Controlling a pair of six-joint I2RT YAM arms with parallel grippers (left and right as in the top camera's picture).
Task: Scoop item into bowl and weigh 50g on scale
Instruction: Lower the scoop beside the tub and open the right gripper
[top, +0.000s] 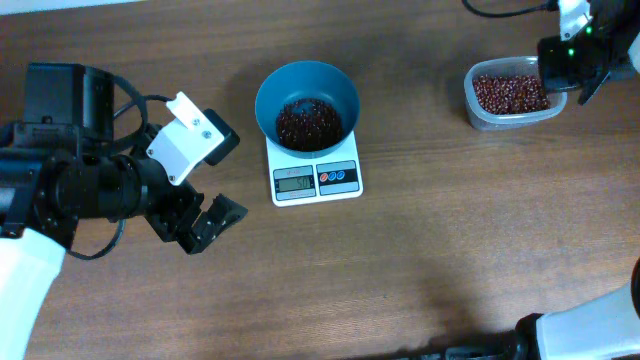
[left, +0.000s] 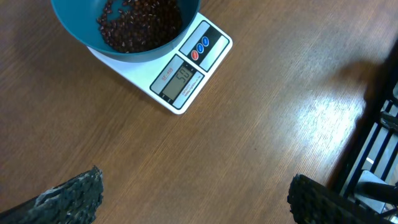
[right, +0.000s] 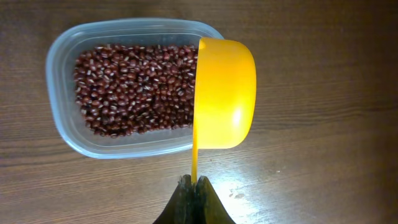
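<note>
The scale shows the wanted weight, so my right gripper will lift the scoop next and then bring it back and down to the table (top: 602, 128) (right: 287, 132) beside the clear tub.
The teal bowl (top: 307, 92) sits on the white scale (top: 316, 180) and holds a heap of red-brown beans (top: 307, 123). In the left wrist view the bowl (left: 81, 31) with beans (left: 140, 23) and the scale (left: 180, 78) show at the top. My left gripper (top: 205, 220) is open and empty, left of the scale; its fingertips (left: 193, 196) frame bare table. My right gripper (right: 194, 186) is shut on the handle of a yellow scoop (right: 224, 93), turned on its side over the right edge of the clear tub (right: 62, 56) of beans (right: 137, 87).
The clear tub (top: 475, 100) stands at the far right of the table, under the right arm (top: 575, 55). The left arm's black body and white mount (top: 185, 140) lie at the left. A dark rack (left: 379, 143) edges the table in the left wrist view.
</note>
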